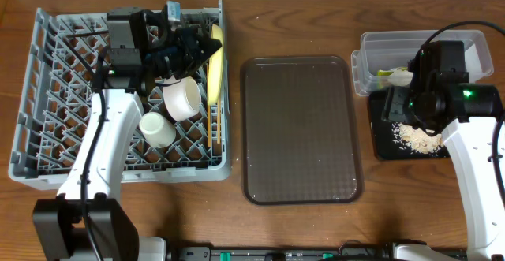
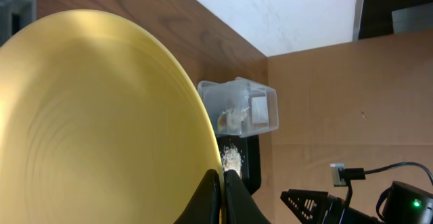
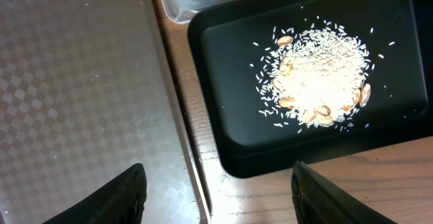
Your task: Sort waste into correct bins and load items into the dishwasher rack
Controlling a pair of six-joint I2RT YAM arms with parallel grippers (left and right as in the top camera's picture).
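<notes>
The yellow plate is standing on edge at the rack's side by the brown tray, so the left gripper will next lower a little and open to let go of the yellow plate's rim (image 1: 215, 62) (image 2: 216, 155).
The grey dishwasher rack (image 1: 47, 135) fills the left. My left gripper (image 1: 205, 50) is shut on the rim of the yellow plate (image 1: 215, 76), which stands on edge at the rack's right side. In the left wrist view the plate (image 2: 95, 122) fills the left half of the frame, with the fingers (image 2: 223, 187) pinching its edge. A white bowl (image 1: 181, 97) and a cream cup (image 1: 155, 128) sit in the rack. My right gripper (image 1: 394, 107) hangs open and empty (image 3: 216, 197) over the left edge of the black tray (image 3: 230, 136), which holds rice scraps (image 3: 318, 75). The clear tub (image 1: 426, 44) holds the green packet (image 1: 387, 73). The chopsticks are in view at the rack's right side, by the plate.
The large brown serving tray (image 1: 300, 127) lies between the rack and the bins, and its edge shows in the right wrist view (image 3: 81, 82). The clear tub (image 2: 237, 105) and black tray (image 2: 252, 160) show far off in the left wrist view. Bare wood lies along the front.
</notes>
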